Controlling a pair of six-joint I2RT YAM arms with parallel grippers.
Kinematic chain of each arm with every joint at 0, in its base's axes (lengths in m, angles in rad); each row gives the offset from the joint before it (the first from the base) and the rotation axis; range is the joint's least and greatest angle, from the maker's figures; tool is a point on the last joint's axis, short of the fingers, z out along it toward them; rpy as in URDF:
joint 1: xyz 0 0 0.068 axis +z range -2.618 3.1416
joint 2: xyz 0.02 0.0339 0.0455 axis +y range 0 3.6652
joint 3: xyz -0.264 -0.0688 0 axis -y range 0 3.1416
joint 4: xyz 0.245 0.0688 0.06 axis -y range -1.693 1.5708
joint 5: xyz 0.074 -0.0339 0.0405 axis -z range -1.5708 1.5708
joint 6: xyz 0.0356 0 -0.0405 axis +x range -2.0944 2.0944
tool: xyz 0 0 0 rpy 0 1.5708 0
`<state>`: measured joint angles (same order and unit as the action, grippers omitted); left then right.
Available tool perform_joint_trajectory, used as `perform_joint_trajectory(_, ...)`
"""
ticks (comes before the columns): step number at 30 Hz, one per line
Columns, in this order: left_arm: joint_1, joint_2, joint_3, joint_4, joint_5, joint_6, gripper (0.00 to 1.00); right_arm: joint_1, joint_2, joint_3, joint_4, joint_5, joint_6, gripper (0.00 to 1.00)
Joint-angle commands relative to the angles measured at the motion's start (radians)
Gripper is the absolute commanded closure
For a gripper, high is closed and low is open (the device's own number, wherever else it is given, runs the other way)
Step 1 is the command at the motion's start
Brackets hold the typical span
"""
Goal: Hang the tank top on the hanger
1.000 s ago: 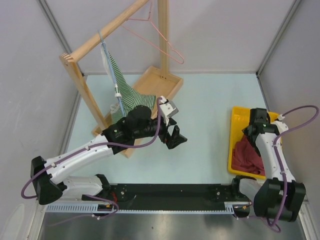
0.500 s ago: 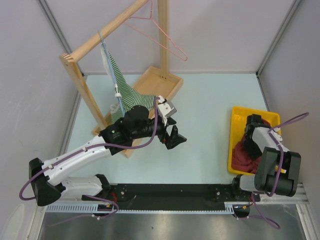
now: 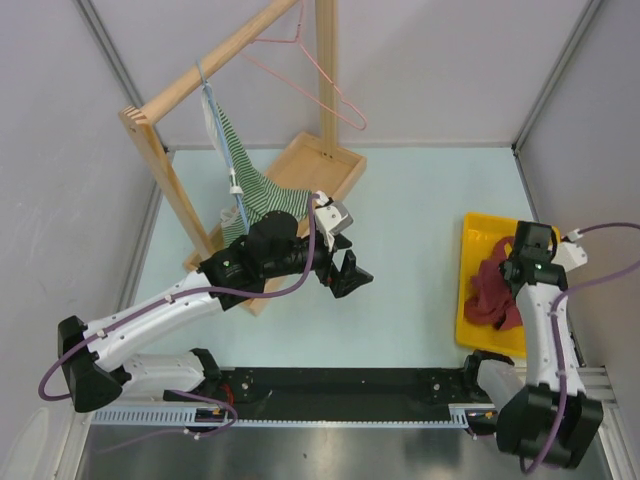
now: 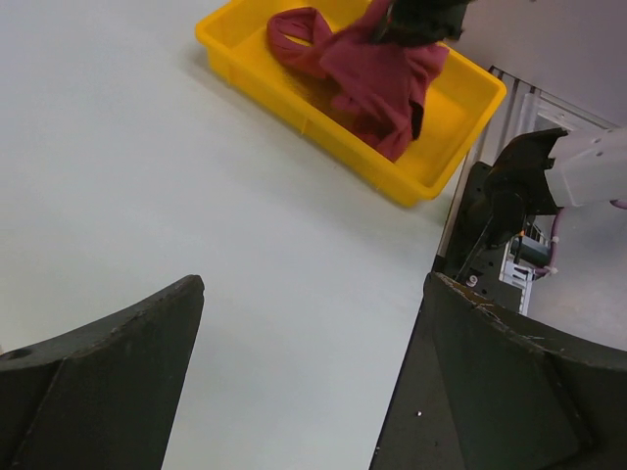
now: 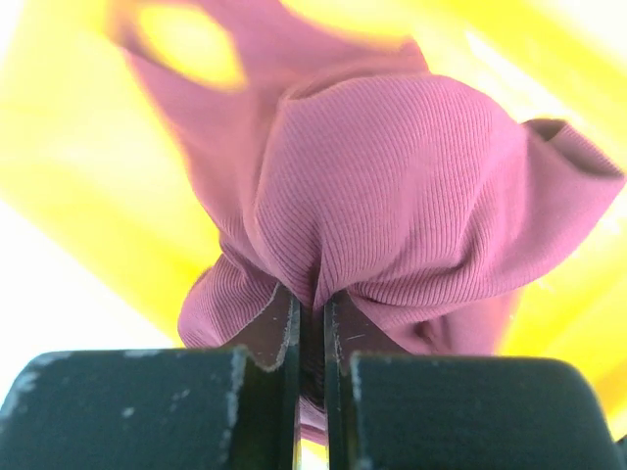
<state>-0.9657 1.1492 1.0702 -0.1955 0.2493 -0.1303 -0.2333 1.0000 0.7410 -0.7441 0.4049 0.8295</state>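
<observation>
My right gripper will next lift the fold of the tank top over the bin's side and across to the left in the top view. Then it will let go of it well above the bare tabletop, so that it drops there.
The maroon tank top lies bunched in a yellow bin at the right of the table. My right gripper is down in the bin, shut on a fold of the tank top, which bulges out over the pinching fingertips. The pink wire hanger hangs by its hook from the wooden rail at the back, well away from both arms. My left gripper hovers open over mid-table with nothing in it. In its wrist view the tank top and bin lie ahead of its open jaws.
A wooden rack stands at the back left with a tray-like base. A green-and-white striped garment hangs from its rail on a pale hanger. Grey walls close in both sides, and the right arm's base is near the bin.
The right gripper has gone from open to shut on the tank top and drawn a bunch of cloth up in the bin. The left arm has held still, and the pink hanger swayed slightly.
</observation>
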Motion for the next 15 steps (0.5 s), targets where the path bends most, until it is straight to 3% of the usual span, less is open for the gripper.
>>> perform_joint_trajectory(1,-0.001,-0.022,0.017,0.028,-0.007,0.012,0.0,0.0,-0.159,0.171,0.006,0.006,-0.113,1.0)
perform_joint_trajectory(6,-0.001,-0.017,0.027,0.018,-0.036,0.015,0.01,0.009,-0.186,0.335,0.072,-0.175,-0.219,1.0)
perform_joint_trajectory(10,-0.001,-0.034,0.028,0.013,-0.058,0.031,0.01,0.049,-0.207,0.414,0.213,-0.467,-0.267,1.0)
perform_joint_trajectory(15,-0.001,-0.062,0.016,0.007,-0.114,0.057,0.01,0.153,-0.21,0.497,0.229,-0.511,-0.233,1.0)
